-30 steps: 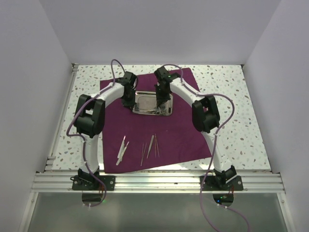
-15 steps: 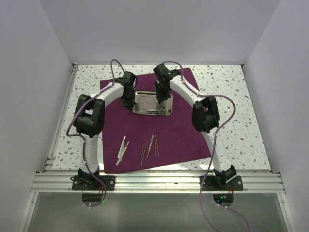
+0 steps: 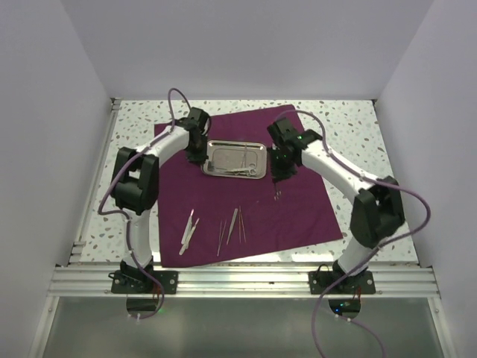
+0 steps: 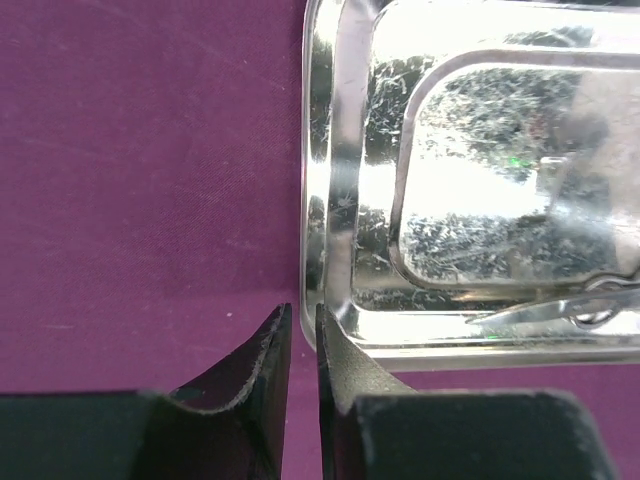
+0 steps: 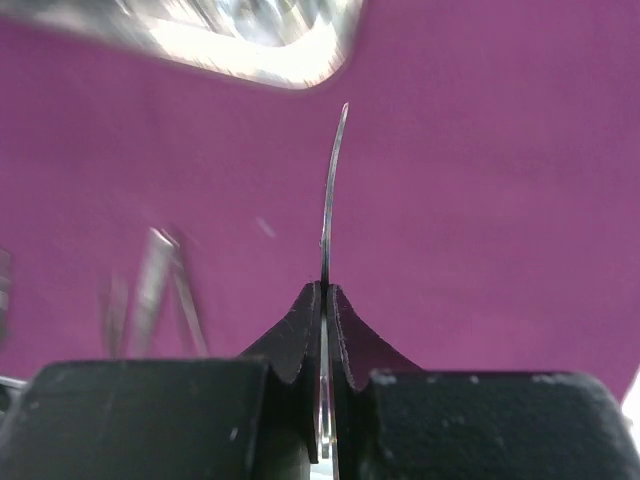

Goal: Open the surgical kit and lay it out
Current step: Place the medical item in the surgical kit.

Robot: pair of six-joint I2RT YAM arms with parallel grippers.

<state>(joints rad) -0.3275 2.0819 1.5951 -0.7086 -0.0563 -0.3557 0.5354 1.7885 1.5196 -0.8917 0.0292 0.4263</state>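
Next, my right gripper pulls back and down, toward my base, and lets go of the instrument on the bare cloth beside the probes, since that patch lies below it.
The plum cloth (image 3: pixel 291 212) lies spread flat. The shiny steel tray (image 3: pixel 223 153) sits on its far middle, with ring-handled scissors (image 4: pixel 585 305) and a few thin instruments (image 3: pixel 240 170) in it. My left gripper (image 3: pixel 197 154) is at the tray's left rim (image 4: pixel 318 230), jaws pinched to a narrow slit on the rim's near corner. My right gripper (image 3: pixel 280 179) hangs over the cloth just right of the tray, shut on a thin curved silver instrument (image 5: pixel 333 180) that lies about level, its tip pointing to the back.
Tweezers (image 3: pixel 189 227) and several thin probes (image 3: pixel 232 224) lie in a row on the cloth's near part, blurred in the right wrist view (image 5: pixel 160 290). Speckled tabletop (image 3: pixel 373 149) surrounds the cloth; white walls stand on three sides.
My right arm has swung from over the tray to its right and nearer side, carrying a thin instrument out. The left arm has stayed at the tray's left rim.
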